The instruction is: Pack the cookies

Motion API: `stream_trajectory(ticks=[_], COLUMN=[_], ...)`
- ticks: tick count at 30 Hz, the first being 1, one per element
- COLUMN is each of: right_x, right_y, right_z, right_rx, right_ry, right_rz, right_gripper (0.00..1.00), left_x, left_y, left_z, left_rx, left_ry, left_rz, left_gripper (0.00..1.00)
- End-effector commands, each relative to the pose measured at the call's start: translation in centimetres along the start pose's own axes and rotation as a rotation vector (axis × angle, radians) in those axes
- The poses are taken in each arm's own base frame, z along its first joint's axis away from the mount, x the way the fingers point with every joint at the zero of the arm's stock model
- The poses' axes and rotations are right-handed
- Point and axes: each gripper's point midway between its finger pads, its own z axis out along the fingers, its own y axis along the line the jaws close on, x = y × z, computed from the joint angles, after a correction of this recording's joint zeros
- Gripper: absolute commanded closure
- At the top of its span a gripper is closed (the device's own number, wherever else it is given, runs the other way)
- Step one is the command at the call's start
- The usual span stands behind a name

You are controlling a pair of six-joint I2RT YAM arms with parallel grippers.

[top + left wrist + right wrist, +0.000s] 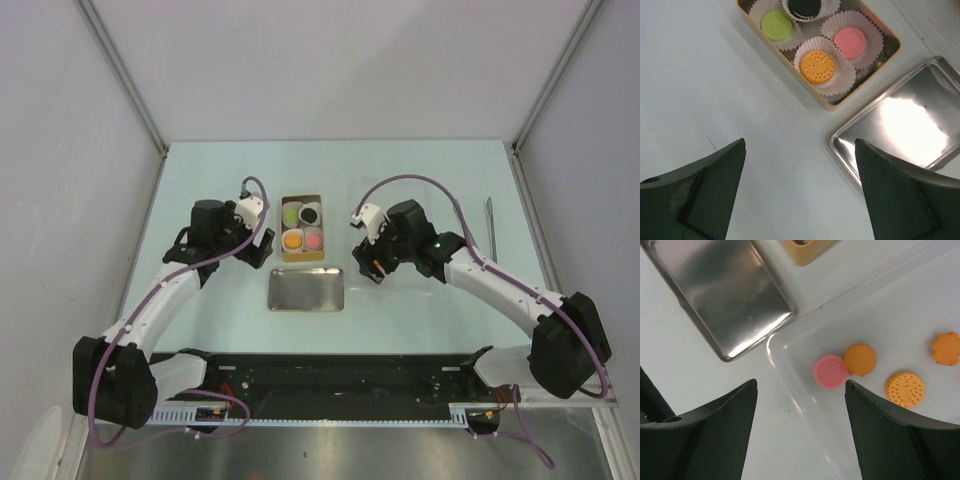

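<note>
Every cup has a cookie in it, so my left gripper will next go down toward the metal lid, with its fingers on both sides of the lid's short edge near the box's corner [270, 288] [846, 165].
A tan box [829, 105] holds cookies in white paper cups: green [777, 25], black [807, 6], orange [817, 66] and pink [850, 42]. From above the box [302, 259] lies between the two arms. My left gripper [800, 142] hangs open over bare table just near-left of the box, nothing between its fingers. My right gripper [801, 382] is open and empty over the rim of a clear tray [800, 400]. Loose cookies lie in that tray: a pink one [830, 371] touching an orange one [860, 359], and two more orange ones [904, 389] [945, 348].
A shiny metal lid [307, 290] lies flat just in front of the box, between the grippers; it shows in both wrist views [910, 125] [725, 295]. A thin metal tool [490, 225] lies near the table's right edge.
</note>
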Motion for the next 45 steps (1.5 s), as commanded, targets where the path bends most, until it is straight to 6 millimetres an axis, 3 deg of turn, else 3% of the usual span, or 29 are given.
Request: stream_trajectory(ticks=[1, 10, 20, 27, 35, 45], right_x=[-1.2, -2.3, -2.5, -1.9, -1.7, -1.5], right_y=[1.7, 1.8, 0.4, -0.6, -1.4, -1.2], right_z=[0.7, 0.6, 0.4, 0.6, 0.4, 0.3], right_rx=[-0.016, 0.027, 0.101, 0.127, 0.145, 0.125], right_ry=[0.001, -0.028, -0.03, -0.009, -0.002, -0.001], right_rz=[-0.026, -0.075, -0.082, -0.076, -0.067, -0.059], right_gripper=[0.25, 0.26, 0.26, 0.26, 0.27, 0.28], left_x=[1.0, 4.5, 8.8, 9.2, 9.6, 11.5], left_y=[-0.8, -1.6, -3.5, -3.5, -4.7, -4.0], left_z=[0.1, 1.7, 3.4, 3.9, 4.8, 5.1], left_rx=[0.062, 0.097, 0.166, 0.12, 0.088, 0.042], left_ry=[0.019, 0.175, 0.366, 0.398, 0.453, 0.52], left_rz=[0.058, -0.076, -0.246, -0.246, -0.177, -0.16], left_gripper=[0.04, 0.06, 0.16, 0.31, 0.37, 0.48])
